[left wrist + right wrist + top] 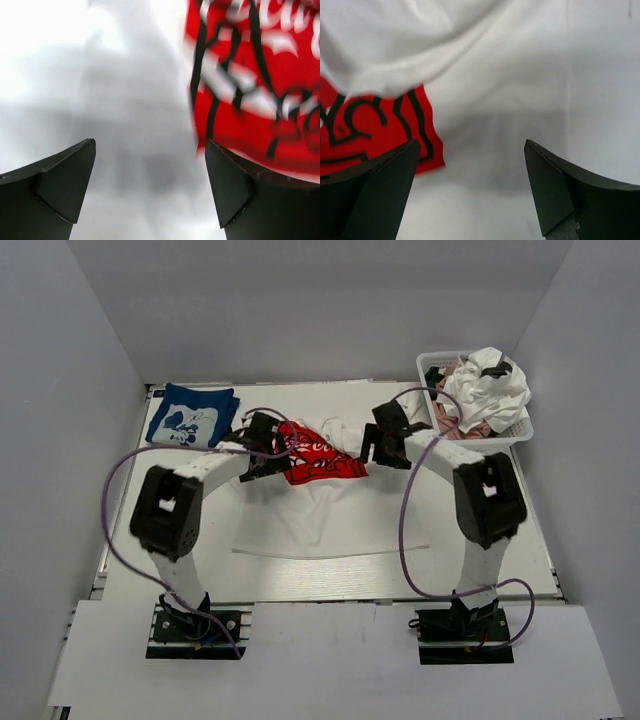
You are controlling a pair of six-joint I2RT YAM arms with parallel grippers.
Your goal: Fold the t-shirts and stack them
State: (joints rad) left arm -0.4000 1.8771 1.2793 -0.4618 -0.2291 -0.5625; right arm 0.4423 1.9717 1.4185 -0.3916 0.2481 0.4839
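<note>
I need to move my left gripper back from the red print [318, 453] and down onto the white t-shirt's near corner [236, 549] on the blue t-shirt's side, because the hem lies flat.
A large white t-shirt [320, 510] lies mid-table, its upper part folded down so the red logo print [318, 453] shows. A folded blue t-shirt [192, 415] with a white graphic rests at the far left. More t-shirts [487, 390], white and pink, are heaped in the basket. My left gripper [262, 445] hovers open at the print's left edge; its wrist view shows white cloth [100, 90] and red print [250, 75] below the open left gripper [150, 185]. My right gripper [385, 440] stands open at the shirt's right side, over white fabric [510, 100], nothing between the right gripper's [472, 190] fingers.
A white mesh basket [523, 430] stands at the far right corner. Grey walls close in the table on three sides. Purple cables loop beside both arms.
</note>
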